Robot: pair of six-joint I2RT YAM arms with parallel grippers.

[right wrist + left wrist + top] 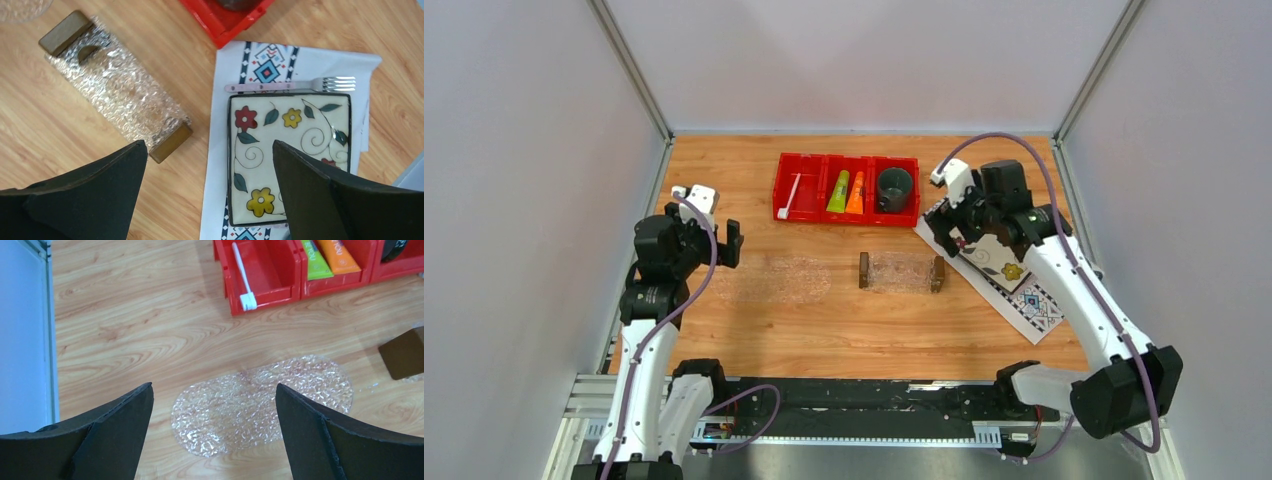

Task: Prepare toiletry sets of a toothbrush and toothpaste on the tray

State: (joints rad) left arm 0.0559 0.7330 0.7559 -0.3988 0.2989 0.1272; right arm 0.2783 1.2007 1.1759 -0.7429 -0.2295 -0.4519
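The clear holder with brown ends is lying at a slant to my right gripper. Next I will move my right gripper over its clear middle [901,272] [121,87], turned so that its fingers are on either side of the holder's long edges, and then go down.
A white toothbrush [790,196] [243,277] lies in the left compartment of the red bin [776,190]. In the middle compartment a lime green toothpaste tube [838,192] [315,262] and an orange one [856,193] [341,257] lie side by side. The clear tray [902,272] [117,90] with brown end blocks sits in front of the bin with nothing in it. My left gripper [709,240] [214,386] hovers open at the left, above a clear oval dish. My right gripper [952,222] [210,142] hangs open between the tray's right end and a flowered plate.
A dark mug [894,188] fills the bin's right compartment. The clear textured oval dish [781,280] [262,402] lies left of the tray. At the right, a patterned white cloth [1034,305] [220,150] carries a flowered square plate [287,155] and a fork [295,85].
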